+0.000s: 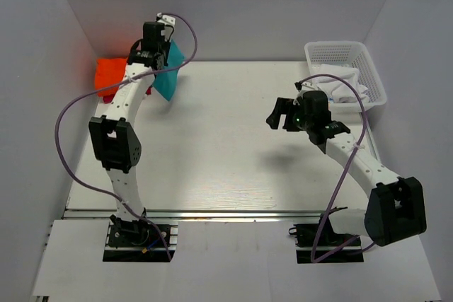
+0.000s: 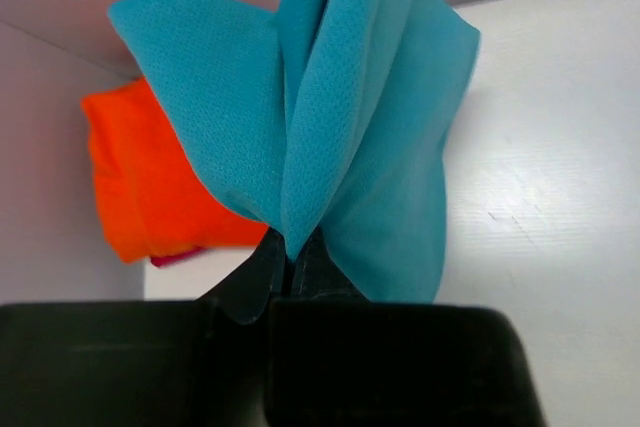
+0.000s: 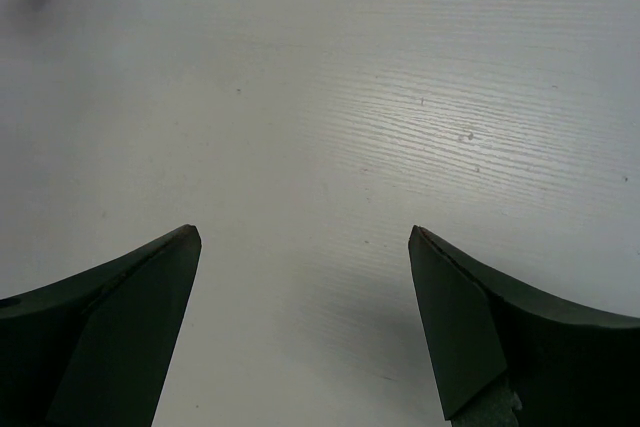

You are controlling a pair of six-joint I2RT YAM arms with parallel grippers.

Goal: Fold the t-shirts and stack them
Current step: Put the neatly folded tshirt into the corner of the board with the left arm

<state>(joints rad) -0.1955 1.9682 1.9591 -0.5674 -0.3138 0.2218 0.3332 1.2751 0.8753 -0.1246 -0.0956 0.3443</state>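
I should move my left gripper to the left in the top view, over the folded orange t-shirt (image 1: 110, 71) (image 2: 165, 182) below it, then lower it and let go of the edge of the teal-blue t-shirt.
My left gripper (image 1: 164, 53) is shut on the teal-blue t-shirt (image 1: 168, 76), which hangs bunched below it at the table's far left. In the left wrist view the teal-blue t-shirt (image 2: 340, 127) fans out from the closed fingertips (image 2: 290, 262). The orange t-shirt (image 1: 110, 76) lies folded by the left wall, left of the hanging shirt; it also shows in the left wrist view (image 2: 150, 187). A sliver of the red t-shirt (image 2: 178, 258) peeks out under it. My right gripper (image 1: 277, 114) is open and empty above the bare table, right of centre (image 3: 305, 237).
A white plastic basket (image 1: 368, 68) stands at the far right and holds white cloth (image 1: 340, 84). Grey walls enclose the table on the left, back and right. Purple cables loop off both arms.
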